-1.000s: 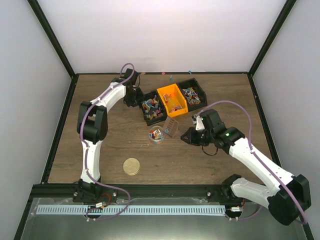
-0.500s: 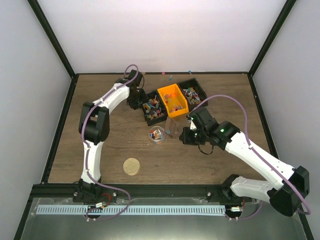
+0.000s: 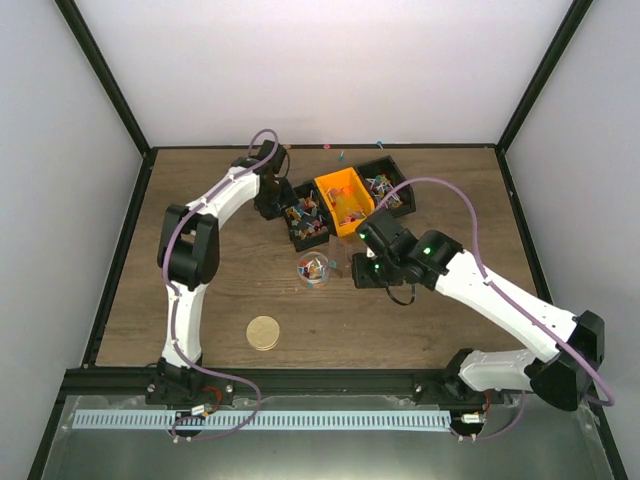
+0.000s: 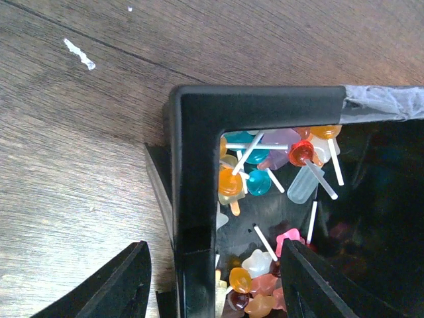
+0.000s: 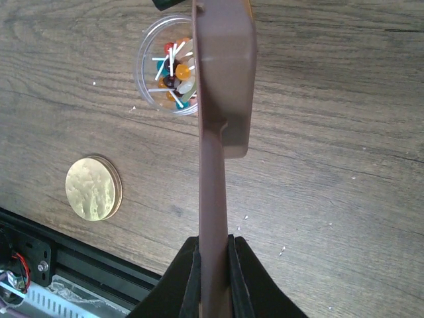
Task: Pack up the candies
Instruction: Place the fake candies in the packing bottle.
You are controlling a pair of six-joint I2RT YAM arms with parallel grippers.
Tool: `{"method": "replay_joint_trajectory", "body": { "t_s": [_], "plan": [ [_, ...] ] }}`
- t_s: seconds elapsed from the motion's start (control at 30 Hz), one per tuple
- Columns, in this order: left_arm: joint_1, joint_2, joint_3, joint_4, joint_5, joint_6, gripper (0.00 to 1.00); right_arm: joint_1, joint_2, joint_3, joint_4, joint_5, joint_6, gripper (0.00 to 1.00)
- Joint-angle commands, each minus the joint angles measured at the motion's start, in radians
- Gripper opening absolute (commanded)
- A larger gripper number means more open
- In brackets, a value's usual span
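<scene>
The scoop goes toward the right in the top view with my right gripper next, then down and free there, since bare tabletop lies clear of the jar (image 3: 314,268).
Candies (image 4: 258,179) in mixed colours, many on white sticks, lie in the left black bin (image 4: 192,165), (image 3: 305,222). My left gripper (image 4: 216,265), (image 3: 268,200) is open, one finger outside the bin's corner wall and one inside, touching neither side. A clear round jar (image 3: 314,268), (image 5: 165,66) on the table holds a few candies. My right gripper (image 5: 213,248), (image 3: 362,272) is shut on the handle of a brown scoop (image 5: 222,99), (image 3: 343,256), which stands right beside the jar.
An orange bin (image 3: 345,200) and a second black bin (image 3: 385,188), both with candies, stand to the right of the first. A round tan lid (image 3: 264,332), (image 5: 94,188) lies near the front. Stray candies (image 3: 342,155) lie by the back edge.
My right arm has swung left, carrying the scoop up beside the jar. The left arm has barely moved at the bin's corner.
</scene>
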Motion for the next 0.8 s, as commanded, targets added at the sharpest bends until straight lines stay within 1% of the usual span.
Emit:
{"method": "replay_joint_trajectory", "body": {
  "t_s": [0.0, 0.13, 0.33, 0.43, 0.5, 0.67, 0.77],
  "plan": [
    [-0.008, -0.032, -0.008, -0.009, -0.011, 0.004, 0.56, 0.049, 0.038, 0.083, -0.064, 0.070, 0.015, 0.01],
    [-0.010, -0.026, -0.009, -0.011, -0.016, 0.012, 0.56, 0.077, 0.067, 0.112, -0.079, 0.088, 0.019, 0.01],
    [-0.010, -0.019, -0.012, -0.019, -0.019, 0.022, 0.54, 0.079, 0.081, 0.138, -0.110, 0.139, 0.035, 0.01],
    [-0.009, -0.018, -0.010, -0.024, -0.024, 0.032, 0.47, 0.074, 0.063, 0.150, -0.089, 0.150, 0.064, 0.01],
    [-0.009, -0.016, -0.007, -0.032, -0.053, 0.045, 0.43, 0.044, 0.037, 0.145, -0.049, 0.128, 0.092, 0.01],
    [-0.008, 0.011, 0.034, -0.085, -0.092, 0.126, 0.23, -0.122, -0.084, 0.081, 0.133, -0.006, 0.166, 0.01],
    [-0.008, 0.019, 0.039, -0.090, -0.096, 0.164, 0.16, -0.231, -0.112, 0.041, 0.178, -0.077, 0.181, 0.01]
  ]
}}
